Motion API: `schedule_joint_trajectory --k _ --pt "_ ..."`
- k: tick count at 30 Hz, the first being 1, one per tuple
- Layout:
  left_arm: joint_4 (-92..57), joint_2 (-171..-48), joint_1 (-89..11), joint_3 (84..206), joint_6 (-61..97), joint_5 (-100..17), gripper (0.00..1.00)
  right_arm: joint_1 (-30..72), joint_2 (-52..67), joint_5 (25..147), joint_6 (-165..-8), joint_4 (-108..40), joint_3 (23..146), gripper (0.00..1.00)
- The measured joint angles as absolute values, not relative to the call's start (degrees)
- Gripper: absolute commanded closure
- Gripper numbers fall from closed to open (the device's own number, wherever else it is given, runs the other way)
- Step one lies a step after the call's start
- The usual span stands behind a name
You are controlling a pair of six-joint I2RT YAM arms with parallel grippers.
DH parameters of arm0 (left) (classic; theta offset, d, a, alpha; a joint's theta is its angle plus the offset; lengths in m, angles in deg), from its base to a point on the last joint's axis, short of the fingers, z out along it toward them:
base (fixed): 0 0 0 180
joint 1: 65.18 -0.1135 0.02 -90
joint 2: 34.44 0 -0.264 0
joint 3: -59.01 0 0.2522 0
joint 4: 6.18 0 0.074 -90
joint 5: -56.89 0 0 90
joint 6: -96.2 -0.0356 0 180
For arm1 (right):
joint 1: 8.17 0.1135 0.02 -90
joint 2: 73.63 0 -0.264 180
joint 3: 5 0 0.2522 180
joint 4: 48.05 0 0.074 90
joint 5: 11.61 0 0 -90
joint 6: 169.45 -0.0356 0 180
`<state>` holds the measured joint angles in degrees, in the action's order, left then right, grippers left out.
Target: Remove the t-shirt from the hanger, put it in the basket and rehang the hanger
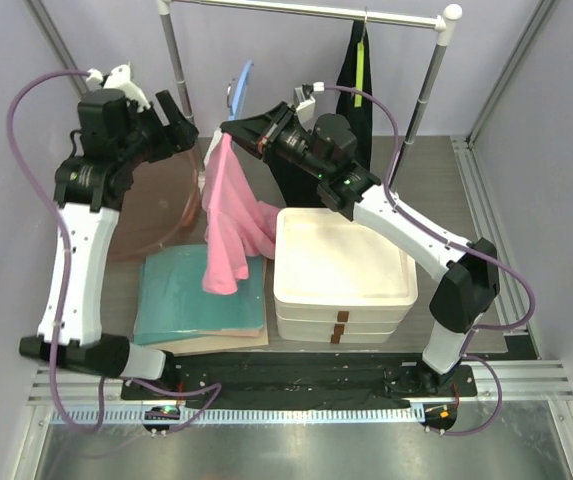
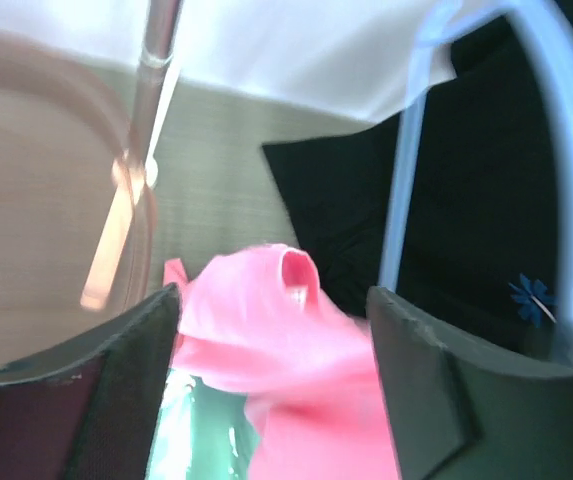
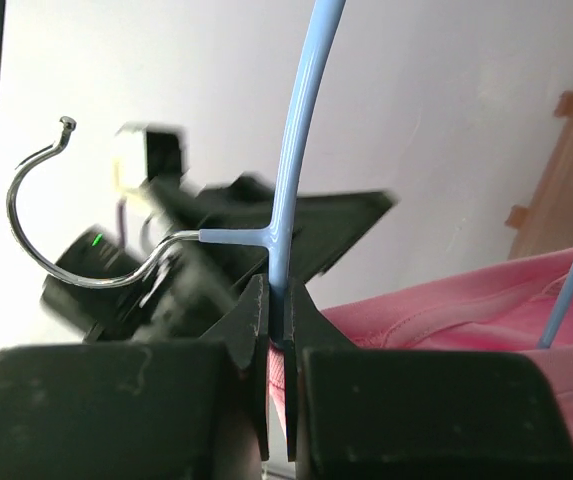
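Note:
I need to pull my left gripper back from beside the hanger next and move it to the shirt's near lower edge.
A pink t-shirt hangs from a light blue hanger held up in mid-air. My right gripper is shut on the hanger's blue wire just under its metal hook. In the right wrist view the jaws pinch the hanger, with the shirt to the right of them. My left gripper is open, to the left of the hanger. In the left wrist view the shirt lies below, between the open fingers, and the hanger is at the right.
White stacked bins stand right of the shirt. A flat, shiny teal plastic piece lies under it. A translucent pinkish round lid is at the left. A black garment hangs on the rail at the back.

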<state>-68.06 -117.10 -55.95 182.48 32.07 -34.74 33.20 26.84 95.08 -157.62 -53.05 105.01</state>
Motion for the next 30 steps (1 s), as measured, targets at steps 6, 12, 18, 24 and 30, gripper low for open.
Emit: schedule_joint_trajectory --k 6,12,18,24,30 --pt "-61.41 -97.77 -55.95 164.34 30.27 -45.38 0.11 32.85 28.02 89.81 -158.23 -49.25 105.95 0.99" --pt "-55.10 -84.35 -55.29 146.51 30.73 -54.76 0.08 32.85 28.76 86.03 -159.39 -46.63 107.13 0.99" --pt "-53.24 -85.08 -50.09 140.32 30.71 -53.25 0.16 32.85 28.76 84.33 -160.48 -46.21 107.35 0.99" --pt "-55.77 -85.58 -48.14 137.30 31.19 -48.05 0.63 32.85 28.78 83.17 -160.83 -45.18 108.33 0.99" --pt "-61.81 -78.47 -47.95 134.86 32.37 -41.91 1.00 32.87 29.66 81.18 -160.51 -43.19 112.07 0.99"
